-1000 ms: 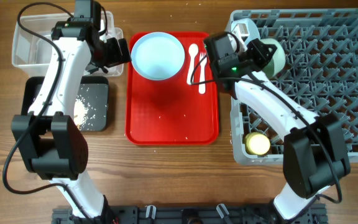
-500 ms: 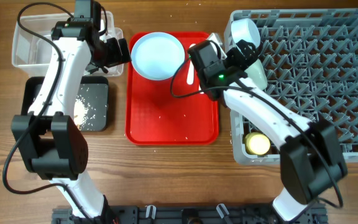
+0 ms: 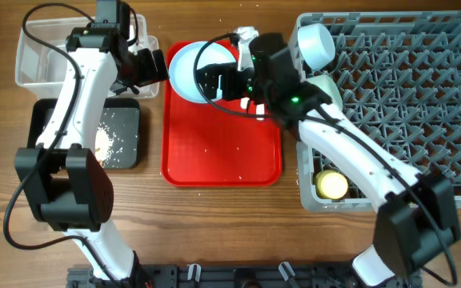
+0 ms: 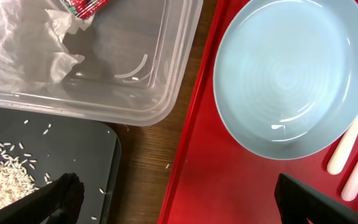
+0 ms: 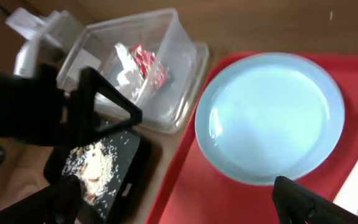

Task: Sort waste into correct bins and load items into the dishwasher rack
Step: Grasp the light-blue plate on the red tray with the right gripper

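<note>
The robot should next lower its open right gripper astride the plate's near rim on the spoon's side, because bare red tray shows between the plate (image 3: 189, 70) and the spoon handle.
A pale blue plate (image 3: 189, 70) (image 4: 294, 68) (image 5: 269, 118) lies at the back of the red tray (image 3: 222, 152). My right gripper (image 3: 206, 83) (image 5: 182, 205) hovers open over the plate's near edge, holding nothing. My left gripper (image 3: 157, 68) (image 4: 185, 205) is open above the tray's left rim, also holding nothing. A white spoon and fork (image 4: 353, 143) lie to the right of the plate. The clear tub (image 3: 46, 60) holds a napkin (image 4: 17, 43) and a red wrapper (image 5: 145, 65). Food scraps (image 3: 102, 142) lie in the black tray (image 3: 126, 120). In the grey rack (image 3: 406, 120) are two bowls (image 3: 317, 42) (image 3: 330, 90) and a yellow cup (image 3: 332, 186).
The left arm's dark gripper body (image 5: 73, 106) fills the left of the right wrist view, close to my right gripper. A few rice grains are scattered on the red tray and on the wood between the trays.
My right gripper has let go of a bowl in the rack, opened, and swung left over the red tray to the plate. The left arm has not moved.
</note>
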`<state>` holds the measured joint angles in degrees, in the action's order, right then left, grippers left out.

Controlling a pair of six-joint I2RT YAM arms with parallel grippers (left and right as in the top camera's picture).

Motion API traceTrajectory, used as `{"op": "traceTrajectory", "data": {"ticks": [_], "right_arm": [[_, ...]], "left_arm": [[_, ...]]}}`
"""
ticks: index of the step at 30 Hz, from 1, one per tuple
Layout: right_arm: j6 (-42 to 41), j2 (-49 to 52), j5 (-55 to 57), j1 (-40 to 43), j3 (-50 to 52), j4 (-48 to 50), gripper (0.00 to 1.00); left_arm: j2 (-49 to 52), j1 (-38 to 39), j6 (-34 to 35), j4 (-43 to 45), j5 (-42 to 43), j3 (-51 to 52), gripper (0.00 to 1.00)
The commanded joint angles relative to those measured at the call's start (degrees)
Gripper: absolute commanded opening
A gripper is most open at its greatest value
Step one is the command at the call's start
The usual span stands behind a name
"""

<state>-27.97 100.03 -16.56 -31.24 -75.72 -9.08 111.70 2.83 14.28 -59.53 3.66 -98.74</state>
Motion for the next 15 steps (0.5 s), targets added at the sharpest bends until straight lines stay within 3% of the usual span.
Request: {"op": "traceTrajectory", "data": {"ticks": [1, 3, 5, 9, 10, 15], "right_arm": [[-2.8, 0.1, 4.0, -0.1, -0.4, -2.2, 0.97], [-2.1, 0.6, 12.8, -0.1, -1.4, -2.5, 0.85], [-4.1, 3.2, 18.2, 0.0, -2.5, -2.5, 0.83], [-14.8, 13.1, 18.6, -0.1, -3.0, -0.7, 0.73], [-18.1, 16.1, 18.6, -0.1, -3.0, 0.7, 0.66], [-24.7, 23.5, 18.0, -0.1, -3.0, 8.0, 0.49]], "left_arm": [[-0.8, -0.1, 0.3, 0.0, -0.5, -0.5, 1.00], [-0.8, -0.1, 0.3, 0.0, -0.5, -0.5, 1.00], [-0.8, -0.1, 0.3, 0.0, -0.5, -0.5, 1.00], [-0.8, -0.1, 0.3, 0.0, -0.5, -0.5, 1.00], [-0.8, -0.1, 0.3, 0.0, -0.5, -0.5, 1.00], [-0.8, -0.1, 0.3, 0.0, -0.5, -0.5, 1.00]]}}
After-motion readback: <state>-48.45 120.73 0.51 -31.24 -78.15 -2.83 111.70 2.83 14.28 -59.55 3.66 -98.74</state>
